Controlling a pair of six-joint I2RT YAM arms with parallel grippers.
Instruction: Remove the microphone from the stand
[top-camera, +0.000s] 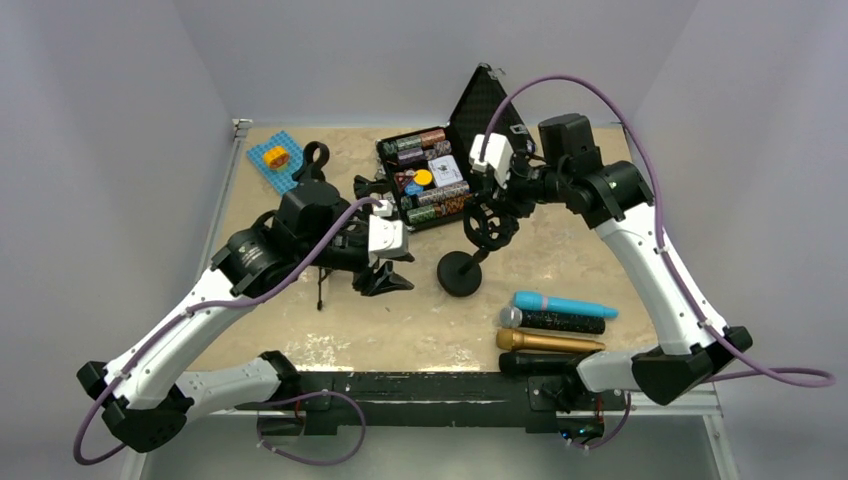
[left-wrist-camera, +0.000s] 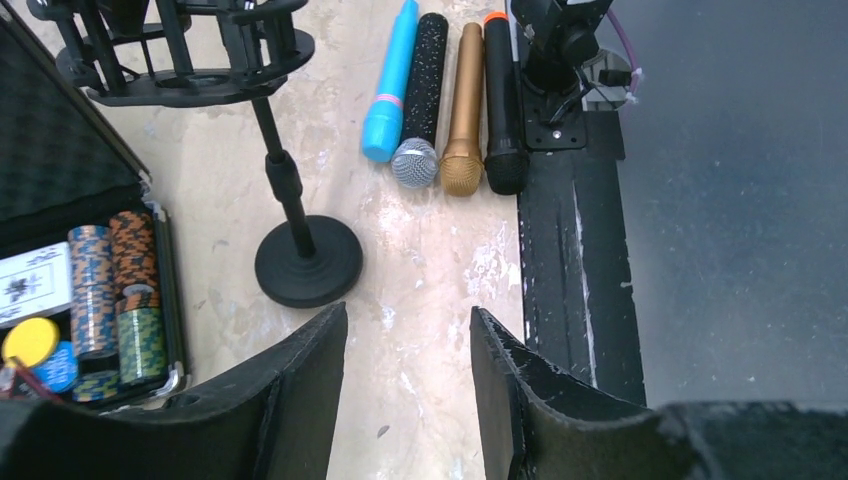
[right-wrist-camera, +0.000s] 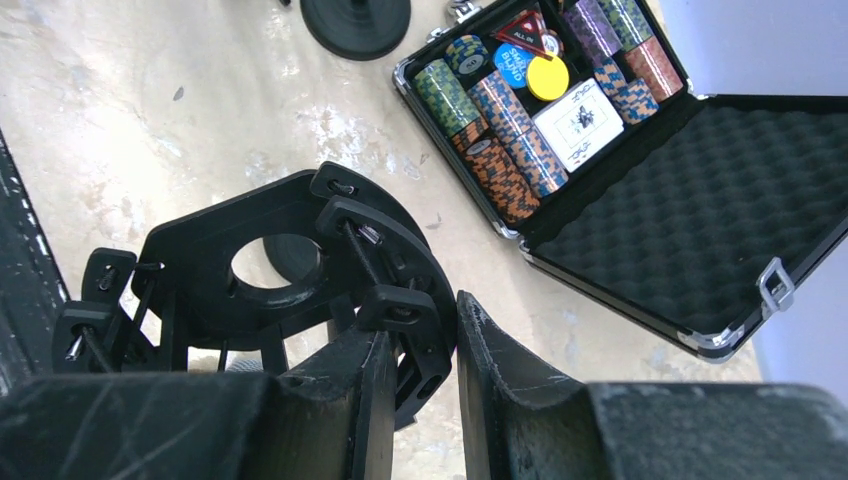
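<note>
The right gripper should pull the leaning mount left in the top view and release the lug, as the stand's round base is there.
The black microphone stand (top-camera: 461, 272) rests on its round base (left-wrist-camera: 308, 262) mid-table. Its ring-shaped mount (right-wrist-camera: 270, 260) is empty; I see the base through its hole. My right gripper (right-wrist-camera: 425, 320) is shut on a lug at the mount's rim (top-camera: 492, 222). Several microphones lie side by side on the table near the front edge: a blue one (top-camera: 565, 303), a black speckled one (top-camera: 552, 320), a gold one (left-wrist-camera: 465, 100) and a black one (left-wrist-camera: 500, 95). My left gripper (left-wrist-camera: 408, 315) hangs open and empty left of the stand's base (top-camera: 395, 283).
An open case of poker chips (top-camera: 430, 175) lies behind the stand, its lid raised. A blue baseplate with a yellow brick (top-camera: 275, 160) sits at the back left. A second black stand (top-camera: 318, 160) stands behind my left arm. A black rail (left-wrist-camera: 570, 260) runs along the front edge.
</note>
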